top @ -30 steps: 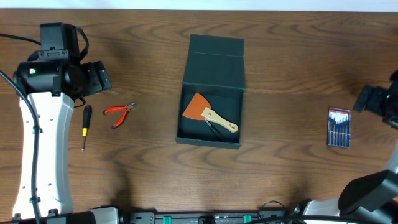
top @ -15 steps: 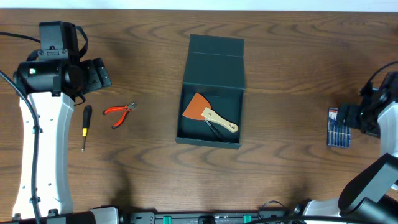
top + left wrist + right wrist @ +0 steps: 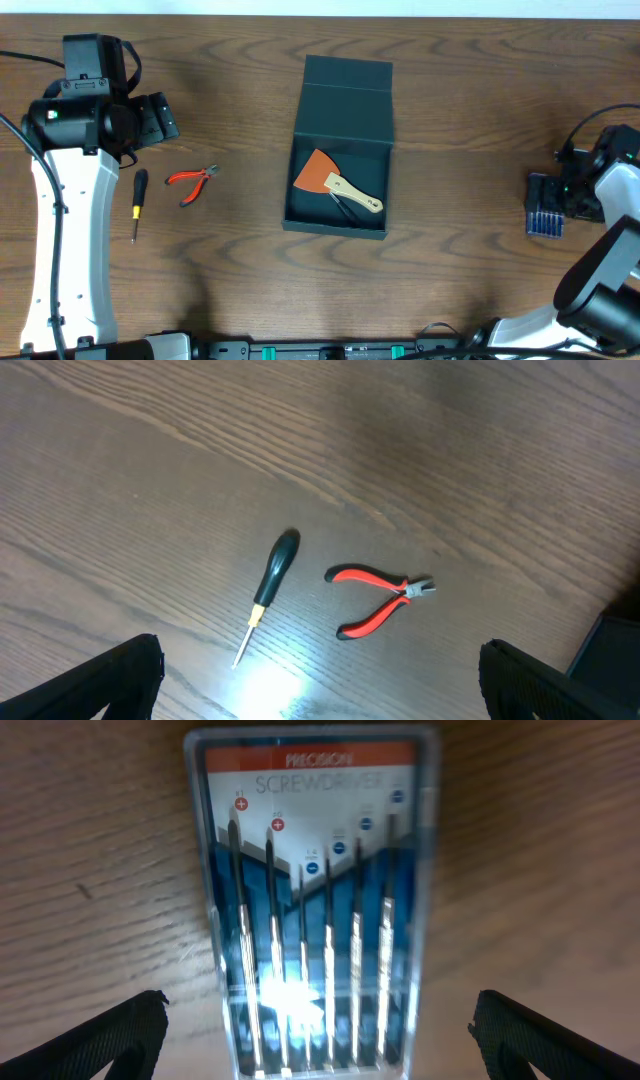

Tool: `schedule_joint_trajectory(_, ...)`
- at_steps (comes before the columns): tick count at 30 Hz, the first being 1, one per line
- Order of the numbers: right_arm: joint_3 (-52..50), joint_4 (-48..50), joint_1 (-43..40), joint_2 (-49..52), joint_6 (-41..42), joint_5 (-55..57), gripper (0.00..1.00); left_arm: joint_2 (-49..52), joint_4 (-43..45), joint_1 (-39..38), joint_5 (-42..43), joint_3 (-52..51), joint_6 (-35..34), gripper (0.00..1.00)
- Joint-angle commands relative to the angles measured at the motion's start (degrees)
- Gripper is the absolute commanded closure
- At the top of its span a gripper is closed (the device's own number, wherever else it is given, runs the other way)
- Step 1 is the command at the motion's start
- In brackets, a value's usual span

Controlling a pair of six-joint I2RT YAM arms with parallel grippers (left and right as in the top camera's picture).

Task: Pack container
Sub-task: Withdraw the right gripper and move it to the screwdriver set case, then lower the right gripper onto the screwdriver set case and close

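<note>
The screwdriver case is below my open fingers, with its long sides between them. My right gripper should move down around the case's middle [image 3: 544, 211] [image 3: 316, 945] and close.
The container [image 3: 340, 228], a dark teal box with its flap lid folded back, sits open at mid-table. Inside lies an orange scraper [image 3: 322, 175] with a wooden handle, and a thin dark tool beside it. My left gripper [image 3: 168, 120] hovers open at the far left, above red-handled pliers [image 3: 192, 180] and a small black screwdriver [image 3: 138, 200]. In the left wrist view the pliers [image 3: 380, 600] and screwdriver [image 3: 272, 580] lie ahead of the open gripper [image 3: 322, 690]. My right gripper [image 3: 320, 1040] stands open just above a clear case of precision screwdrivers [image 3: 315, 900], its fingers either side.
The screwdriver case [image 3: 545, 208] lies near the table's right edge, partly under the right arm [image 3: 600, 180]. A corner of the container [image 3: 612, 650] shows at the right of the left wrist view. The left arm's white link [image 3: 70, 240] runs along the left side.
The right arm has swung in from the right edge and now sits over the screwdriver case. The left arm has barely moved. Both grippers stayed open.
</note>
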Motion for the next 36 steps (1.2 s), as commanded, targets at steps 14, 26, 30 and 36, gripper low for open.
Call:
schedule_joint_trajectory(14,-0.4,4.3,-0.3,4.4,-3.7,-3.0,0.01,0.6,-0.7,0.3,-0.3,-0.3,0.5,0.01)
schedule_joint_trajectory(26,-0.4,4.7,-0.3,5.6,-3.9,-4.3,0.01,0.6,-0.9,0.3,-0.3,-0.3,0.5,0.01)
schedule_joint_trajectory(30,-0.4,4.5,-0.3,6.3,-3.9,-4.3,0.01,0.6,-1.0,0.3,-0.3,-0.3,0.5,0.02)
schedule_joint_trajectory(36,-0.4,4.3,-0.3,7.6,-3.5,-4.3,0.01,0.6,-1.6,0.3,-0.3,-0.3,0.6,0.02)
